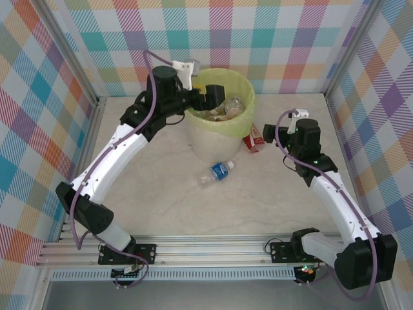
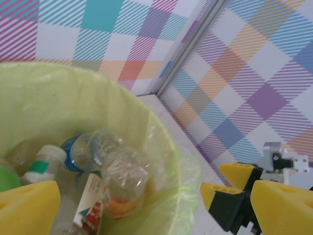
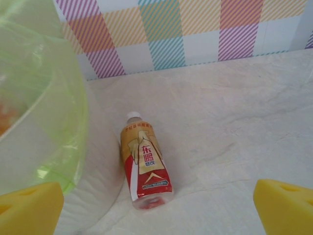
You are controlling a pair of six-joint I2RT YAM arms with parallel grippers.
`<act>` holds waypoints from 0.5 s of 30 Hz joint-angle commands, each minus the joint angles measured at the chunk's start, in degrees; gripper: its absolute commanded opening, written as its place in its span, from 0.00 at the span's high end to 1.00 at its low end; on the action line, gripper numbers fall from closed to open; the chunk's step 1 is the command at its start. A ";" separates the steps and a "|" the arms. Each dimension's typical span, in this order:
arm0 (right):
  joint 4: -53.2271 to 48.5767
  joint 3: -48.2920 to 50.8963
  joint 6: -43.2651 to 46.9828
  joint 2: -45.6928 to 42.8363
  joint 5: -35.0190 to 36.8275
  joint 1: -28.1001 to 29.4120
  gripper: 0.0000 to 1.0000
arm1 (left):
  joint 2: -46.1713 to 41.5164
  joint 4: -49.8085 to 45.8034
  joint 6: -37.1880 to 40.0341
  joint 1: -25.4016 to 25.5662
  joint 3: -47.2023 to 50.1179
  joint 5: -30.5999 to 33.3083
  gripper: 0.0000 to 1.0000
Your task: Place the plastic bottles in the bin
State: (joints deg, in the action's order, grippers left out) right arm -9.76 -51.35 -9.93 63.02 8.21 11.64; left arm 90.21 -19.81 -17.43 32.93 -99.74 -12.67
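My right gripper goes down toward the bin next, open fingers astride the red and gold bottle's label [image 1: 253, 138] [image 3: 146, 160], because that bottle lies low on the tabletop beside it.
The bin [image 1: 249, 107] stands at the back middle of the table, lined with a yellow-green bag. Several plastic bottles lie inside it, among them a blue-labelled one [image 2: 78, 152] and an orange-labelled one [image 2: 122, 183]. My left gripper [image 1: 213, 97] hangs open over the bin; its yellow fingers [image 2: 27, 208] hold nothing. A blue-labelled bottle [image 1: 217, 172] lies on the table in front of the bin. A red and gold bottle [image 3: 144, 161] lies against the bin's right side [image 3: 34, 107]. My right gripper [image 3: 156, 215] is open, just short of that bottle.
Checked walls and metal posts [image 1: 335, 77] close in the table on three sides. In the left wrist view my right gripper [image 2: 227, 183] shows beyond the bin's rim. A metal rail [image 1: 213, 248] runs along the near edge between the arm bases.
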 commanded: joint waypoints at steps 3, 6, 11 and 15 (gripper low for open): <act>-3.46 -1.35 5.22 5.16 -6.51 -2.71 0.00 | -5.39 9.11 -1.32 0.47 4.39 3.22 0.00; -4.43 -2.81 4.97 8.84 -9.03 -3.64 0.00 | -5.64 9.09 -1.97 0.47 4.71 5.03 0.00; -3.98 -5.57 6.26 16.78 -15.02 -4.17 0.00 | -7.34 13.01 -4.13 0.47 8.14 7.73 0.00; -8.88 -11.59 7.55 24.74 -19.92 -4.26 0.00 | -10.16 15.70 -4.06 0.47 12.50 11.52 0.00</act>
State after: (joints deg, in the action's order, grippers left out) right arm -15.57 -59.02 -4.58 84.73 -5.74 7.77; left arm 82.46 -8.25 -20.43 32.95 -89.54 -4.89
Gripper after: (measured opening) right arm 0.996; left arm 0.999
